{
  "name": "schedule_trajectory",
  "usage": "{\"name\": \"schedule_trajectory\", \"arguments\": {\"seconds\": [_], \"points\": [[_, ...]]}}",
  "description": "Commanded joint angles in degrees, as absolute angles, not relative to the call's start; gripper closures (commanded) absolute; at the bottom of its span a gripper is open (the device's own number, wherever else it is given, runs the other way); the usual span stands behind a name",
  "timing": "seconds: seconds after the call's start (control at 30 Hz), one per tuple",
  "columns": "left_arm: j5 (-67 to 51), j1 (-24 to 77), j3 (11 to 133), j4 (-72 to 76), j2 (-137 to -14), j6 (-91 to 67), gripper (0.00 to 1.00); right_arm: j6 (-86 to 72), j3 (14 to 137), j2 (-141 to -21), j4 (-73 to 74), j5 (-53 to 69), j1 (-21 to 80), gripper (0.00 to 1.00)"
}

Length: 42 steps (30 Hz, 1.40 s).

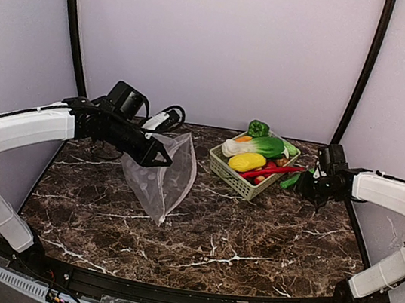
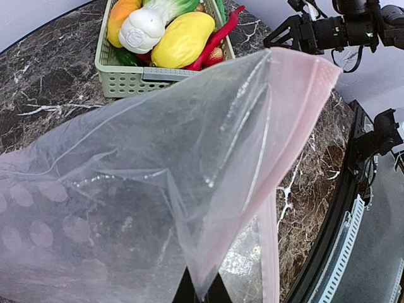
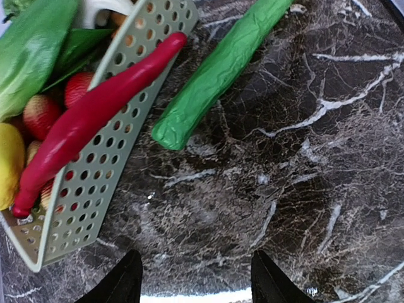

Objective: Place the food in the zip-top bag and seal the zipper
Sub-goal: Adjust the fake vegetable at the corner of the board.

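My right gripper moves down and outward onto the cucumber's near end [image 1: 289, 182] [image 3: 175, 128] next, its open fingers turning in line with it, because the cucumber lies slanted.
My left gripper [image 1: 160, 157] is shut on the mouth edge of the clear zip-top bag [image 1: 161, 180], which rests on the table left of centre. In the left wrist view the bag [image 2: 145, 189] fills the frame, its pink zipper [image 2: 300, 120] running up to the right from my left gripper [image 2: 203, 295]. Most of the food lies heaped in a pale green basket [image 1: 238, 181]: bok choy [image 1: 258, 145], yellow mango [image 1: 247, 162], green pepper [image 1: 258, 128], red chili [image 3: 95, 120]. A green cucumber [image 3: 221, 69] lies on the table beside the basket. My right gripper [image 3: 196, 284] hovers open and empty short of it.
The basket's [image 3: 95, 202] perforated wall stands left of my right gripper, with the chili draped over its rim. Dark marble table [image 1: 250, 242] stretches in front of the bag and basket. Grey walls and black posts close off the back.
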<state>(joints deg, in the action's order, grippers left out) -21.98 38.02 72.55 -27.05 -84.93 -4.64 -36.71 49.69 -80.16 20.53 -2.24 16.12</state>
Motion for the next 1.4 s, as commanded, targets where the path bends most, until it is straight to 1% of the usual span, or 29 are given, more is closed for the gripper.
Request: {"name": "schedule_trajectory", "arguments": {"seconds": [0.0, 0.13, 0.33, 0.6, 0.8, 1.07, 1.37], "points": [[-19.8, 37.7, 71.8, -28.5, -83.5, -4.2, 0.99, -35.0, 51.2, -86.8, 12.6, -0.7, 14.9, 0.44], [-19.6, 37.7, 71.9, -28.6, -83.5, -4.3, 0.99, -35.1, 53.7, -92.9, 8.9, -2.8, 14.6, 0.45], [-20.3, 37.7, 72.0, -28.6, -83.3, -4.5, 0.99, -36.0, 56.4, -98.8, 5.3, -4.6, 14.5, 0.4], [-20.3, 37.7, 72.0, -28.6, -82.8, -4.5, 0.99, -35.9, 56.7, -102.5, 1.9, -8.6, 14.6, 0.34], [-20.5, 37.6, 72.0, -28.5, -82.7, -4.6, 0.99, -35.7, 57.3, -104.1, 1.6, -10.1, 14.5, 0.31], [-20.5, 37.6, 72.0, -28.5, -82.6, -4.7, 0.99, -37.6, 55.5, -102.7, 5.4, -14.4, 14.6, 0.32], [-20.5, 37.6, 71.9, -28.4, -82.7, -4.8, 0.99, -38.9, 48.7, -92.4, 8.4, -17.9, 14.4, 0.32]]}}
